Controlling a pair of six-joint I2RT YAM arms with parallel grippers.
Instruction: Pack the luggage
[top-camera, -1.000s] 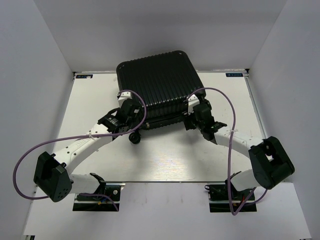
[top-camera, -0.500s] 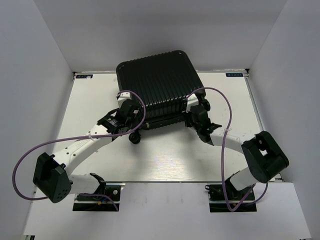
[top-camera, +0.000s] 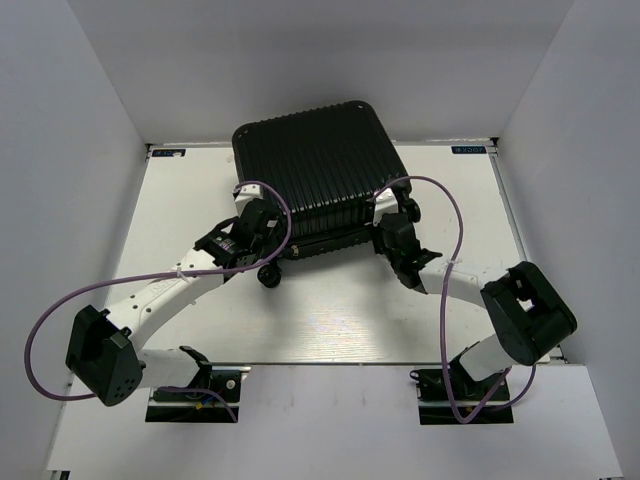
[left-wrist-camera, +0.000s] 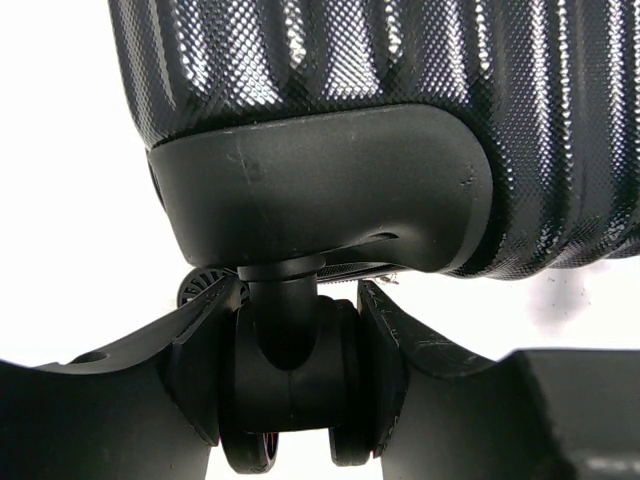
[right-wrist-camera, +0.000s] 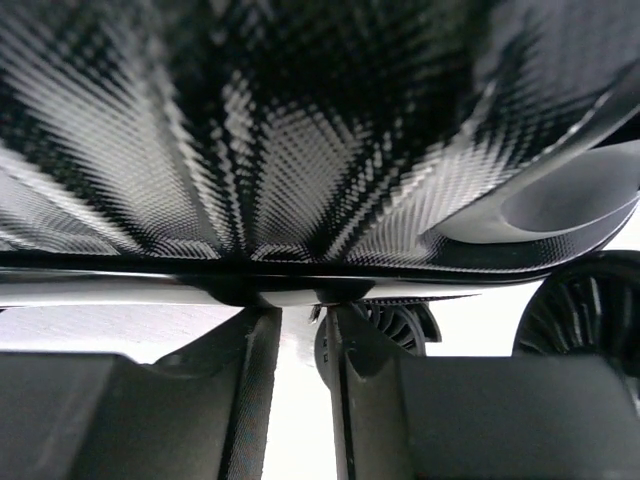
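Observation:
My left gripper is going to drag the suitcase's wheel to the left in the top view next and let go of it there, because the tabletop beside the suitcase's held corner is bare.
The luggage (top-camera: 320, 170) is a large black ribbed hard-shell suitcase, lying closed and flat at the back middle of the white table (top-camera: 330, 310). My left gripper (top-camera: 264, 262) is at its near left corner, shut on a small black wheel (left-wrist-camera: 290, 370) under the corner housing (left-wrist-camera: 320, 190). My right gripper (top-camera: 386, 234) is at the near right edge. Its fingers (right-wrist-camera: 250, 400) stand a narrow gap apart, tips against the underside of the shell's rim (right-wrist-camera: 300, 280), with only table visible between them. Two more wheels (right-wrist-camera: 580, 300) show just beyond.
White walls close in the table on the left, back and right. Purple cables (top-camera: 440, 200) loop over both arms. The arm bases (top-camera: 195, 385) sit at the near edge. A right-corner wheel (top-camera: 412, 210) sticks out beside the right gripper.
My right arm has shifted a little and its gripper has moved slightly closer to the suitcase's near right edge. The left arm and the suitcase have stayed still.

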